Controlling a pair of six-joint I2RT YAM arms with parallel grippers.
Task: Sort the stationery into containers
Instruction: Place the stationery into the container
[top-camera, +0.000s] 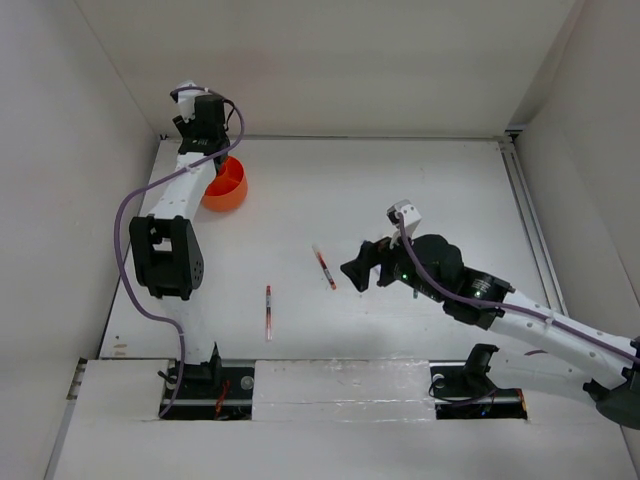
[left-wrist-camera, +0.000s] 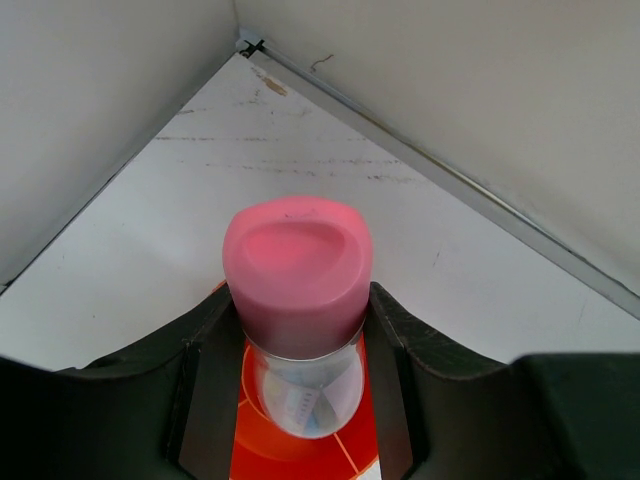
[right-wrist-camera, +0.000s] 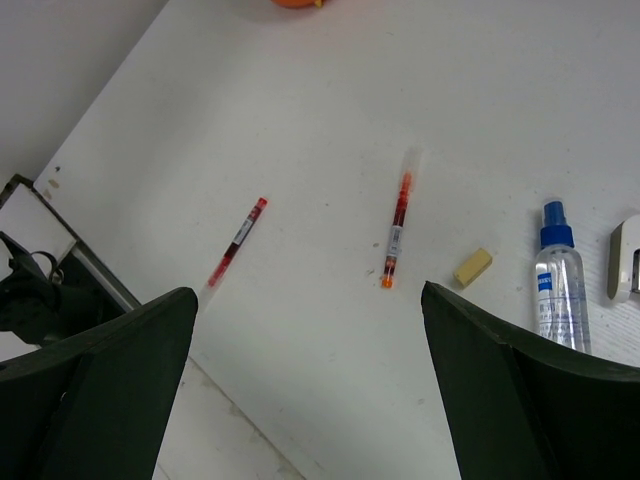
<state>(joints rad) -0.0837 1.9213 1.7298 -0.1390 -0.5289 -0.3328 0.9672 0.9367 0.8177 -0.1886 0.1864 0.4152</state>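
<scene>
The orange cup's middle ring (top-camera: 226, 179) lies below the left gripper, under the tube's clear end, so the left gripper should go down next and let go of the pink tube inside that ring.
My left gripper (left-wrist-camera: 300, 345) is shut on the pink stubby tube (left-wrist-camera: 297, 262), pink cap toward the camera and clear body pointing down into the orange cup (left-wrist-camera: 300, 452) right below it. In the top view the left gripper (top-camera: 207, 160) is over the orange cup (top-camera: 228, 188) at the far left. My right gripper (top-camera: 358, 271) is open and empty above the table middle. Below it lie two red-white pens (right-wrist-camera: 397, 218) (right-wrist-camera: 237, 240), a tan eraser (right-wrist-camera: 473, 267), the clear blue-capped bottle (right-wrist-camera: 557, 285) and a white eraser (right-wrist-camera: 624, 262). The dark green pen is out of view.
White walls close the table at the back and both sides, and the cup stands close to the back left corner (left-wrist-camera: 245, 45). A metal rail (top-camera: 525, 215) runs along the right edge. In the top view the pens (top-camera: 324, 266) (top-camera: 268, 311) lie left of the right gripper.
</scene>
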